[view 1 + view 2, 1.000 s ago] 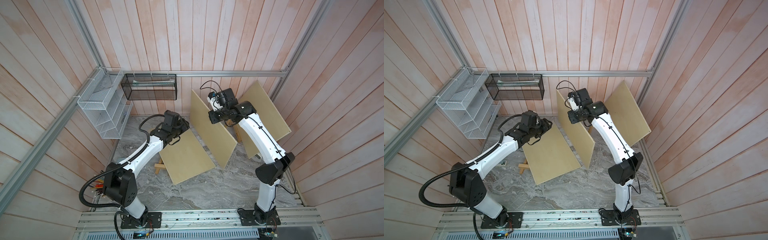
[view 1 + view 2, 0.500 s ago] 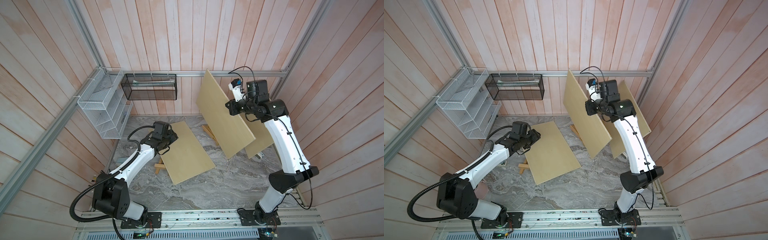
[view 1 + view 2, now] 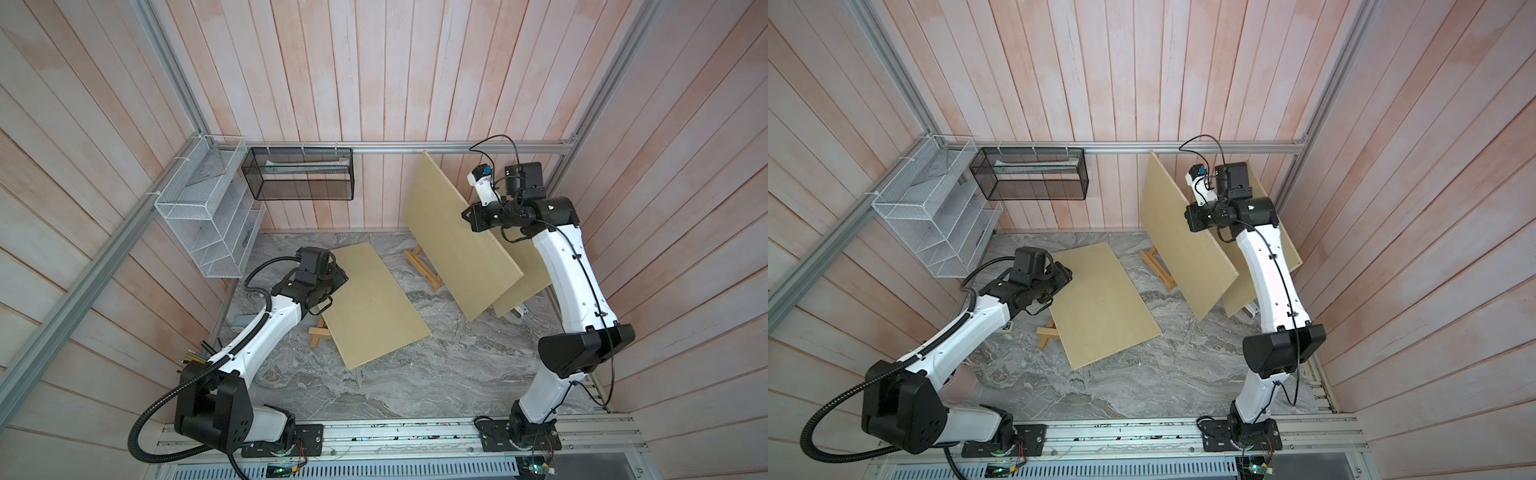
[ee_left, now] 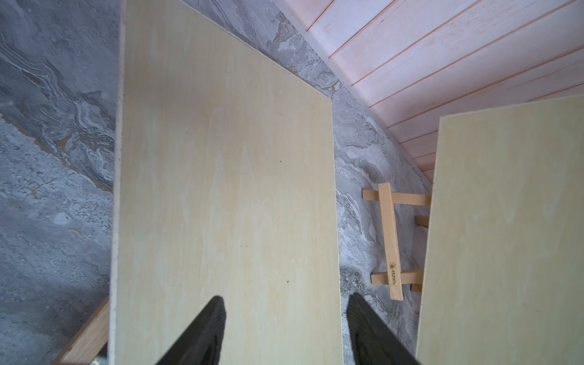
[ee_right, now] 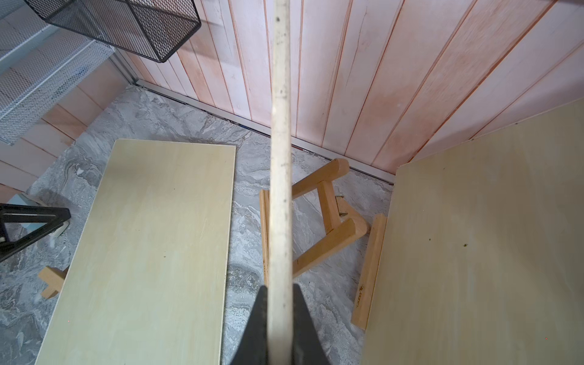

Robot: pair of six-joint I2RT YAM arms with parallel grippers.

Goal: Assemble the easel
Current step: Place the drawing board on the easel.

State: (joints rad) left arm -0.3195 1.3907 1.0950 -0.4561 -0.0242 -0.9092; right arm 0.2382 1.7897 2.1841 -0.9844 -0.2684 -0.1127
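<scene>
The wooden easel frame [image 3: 424, 266] [image 5: 328, 218] lies bare below my right gripper. I will lower that gripper to set the second board onto the frame and let the board go.
A plywood board [image 3: 374, 303] [image 3: 1100, 299] lies tilted on a small wooden easel [image 3: 318, 332] at the left. My left gripper [image 3: 334, 281] [image 4: 286, 297] is open over that board's [image 4: 221, 158] near end, one finger above it and one past its edge, holding nothing. My right gripper [image 3: 471, 218] [image 5: 279, 287] is shut on the edge of a second board [image 3: 453, 241] [image 5: 280, 126], held up on edge at the back right. Below it a wooden easel frame [image 3: 424, 266] [image 5: 328, 218] lies on the floor. A third board [image 3: 523, 282] [image 5: 489, 237] leans against the right wall.
A black mesh basket [image 3: 299, 174] hangs on the back wall and a white wire rack [image 3: 208, 224] on the left wall. A cup of pencils [image 3: 195, 357] stands by the left arm's base. The grey marble floor [image 3: 415, 374] ends at an aluminium rail [image 3: 395, 432] in front.
My right arm has lifted its board and carried it from the middle to the back right, uncovering the easel frame. My left gripper has drawn back to the left, and the flat board lies lower.
</scene>
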